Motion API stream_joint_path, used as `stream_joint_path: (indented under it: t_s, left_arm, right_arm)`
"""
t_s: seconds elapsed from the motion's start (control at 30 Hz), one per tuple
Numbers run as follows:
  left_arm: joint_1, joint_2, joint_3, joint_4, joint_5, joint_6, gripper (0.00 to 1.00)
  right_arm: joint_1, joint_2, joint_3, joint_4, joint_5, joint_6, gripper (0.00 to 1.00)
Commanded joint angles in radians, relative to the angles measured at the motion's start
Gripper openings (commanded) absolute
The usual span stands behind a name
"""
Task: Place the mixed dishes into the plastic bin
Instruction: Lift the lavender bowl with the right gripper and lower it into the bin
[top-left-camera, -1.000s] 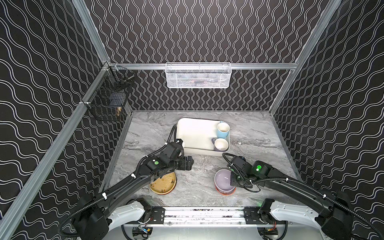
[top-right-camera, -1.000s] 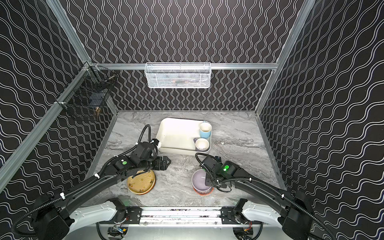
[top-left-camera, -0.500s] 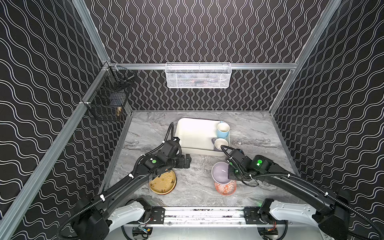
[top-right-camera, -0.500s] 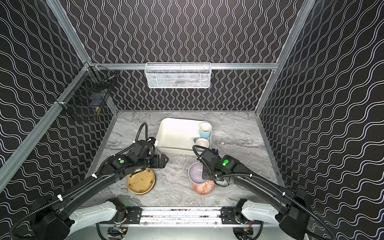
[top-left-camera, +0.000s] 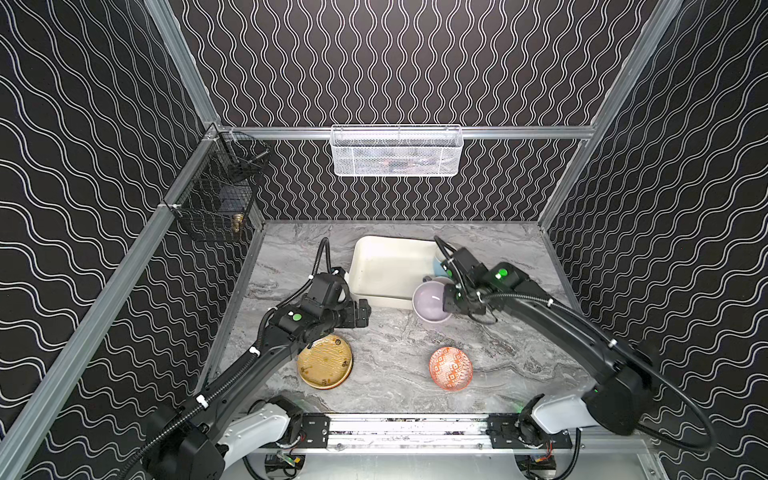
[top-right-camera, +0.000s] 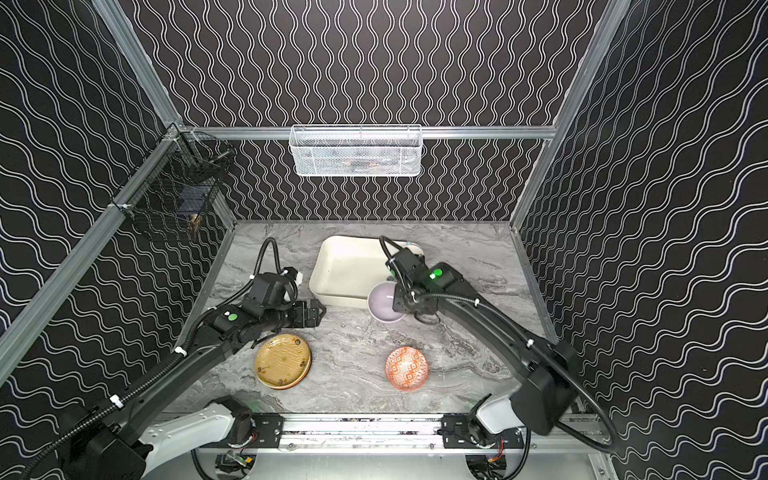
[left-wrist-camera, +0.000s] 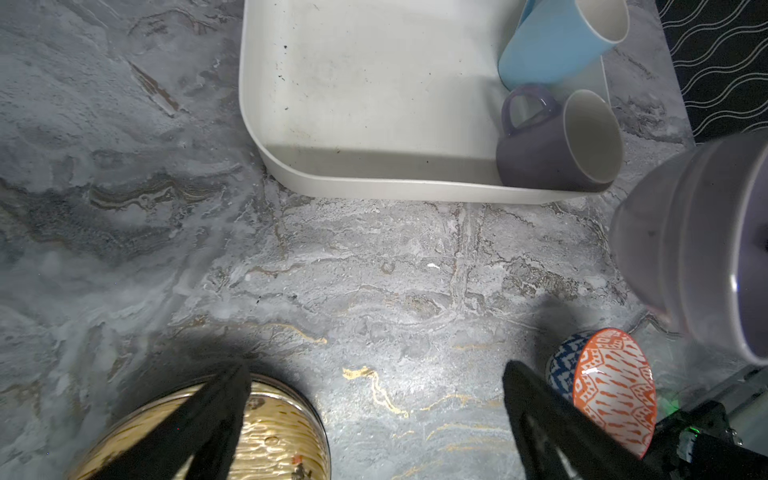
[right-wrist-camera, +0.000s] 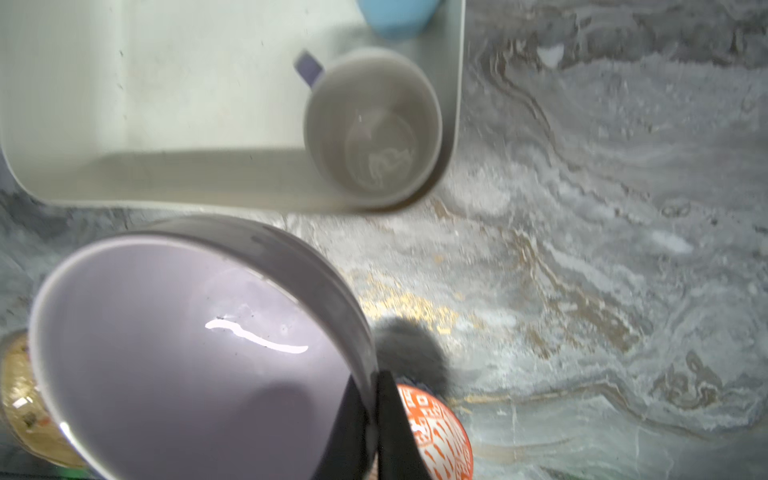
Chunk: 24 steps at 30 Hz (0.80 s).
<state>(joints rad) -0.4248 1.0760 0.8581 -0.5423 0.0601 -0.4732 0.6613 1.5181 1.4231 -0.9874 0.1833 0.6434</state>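
The bare bin bottom (top-left-camera: 405, 261) beside the light-blue mug lies outward of and below my right gripper, so next I should carry the lavender bowl in it outward, lower it and release.
My right gripper (right-wrist-camera: 371, 380) is shut on the rim of the lavender bowl (top-left-camera: 432, 301) (right-wrist-camera: 187, 353), which hangs tilted just off the near right corner of the plastic bin (top-left-camera: 386, 266) (right-wrist-camera: 124, 104). A light-blue mug (left-wrist-camera: 552, 41) and a lavender mug (left-wrist-camera: 552, 149) stand in the bin's right end. The orange-white patterned bowl (top-left-camera: 450, 368) sits on the table in front. My left gripper (top-left-camera: 363, 313) (left-wrist-camera: 376, 370) is open and empty, above the table between the bin and the tan-gold plate (top-left-camera: 325, 361).
A white wire-mesh basket (top-left-camera: 397, 151) hangs on the back wall. A black wire basket (top-left-camera: 216, 208) hangs on the left wall. The marble table (top-left-camera: 399, 345) is ringed by patterned walls, with a metal rail (top-left-camera: 407, 428) along its front.
My right gripper has lifted the lavender bowl off the orange-white bowl and carried it back toward the bin. The left jaws have opened a little wider.
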Motion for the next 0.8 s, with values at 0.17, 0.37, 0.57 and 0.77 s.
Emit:
stream_joint_path:
  t_s: [0.17, 0.37, 0.57, 0.77]
  left_arm:
    - [0.003, 0.024, 0.027, 0.019, 0.001, 0.015, 0.99]
    - [0.007, 0.024, 0.032, 0.004, -0.034, 0.018, 0.99]
    - [0.02, 0.04, 0.035, -0.002, -0.042, 0.022, 0.99]
    - [0.026, 0.082, 0.036, 0.02, -0.028, 0.025, 0.99]
  right_arm:
    - [-0.071, 0.325, 0.401, 0.051, -0.055, -0.179, 0.03]
    - [-0.104, 0.604, 0.652, 0.038, -0.114, -0.236, 0.03]
    - [-0.13, 0.756, 0.757, 0.057, -0.139, -0.265, 0.04]
    - [-0.168, 0.836, 0.814, 0.068, -0.162, -0.283, 0.04]
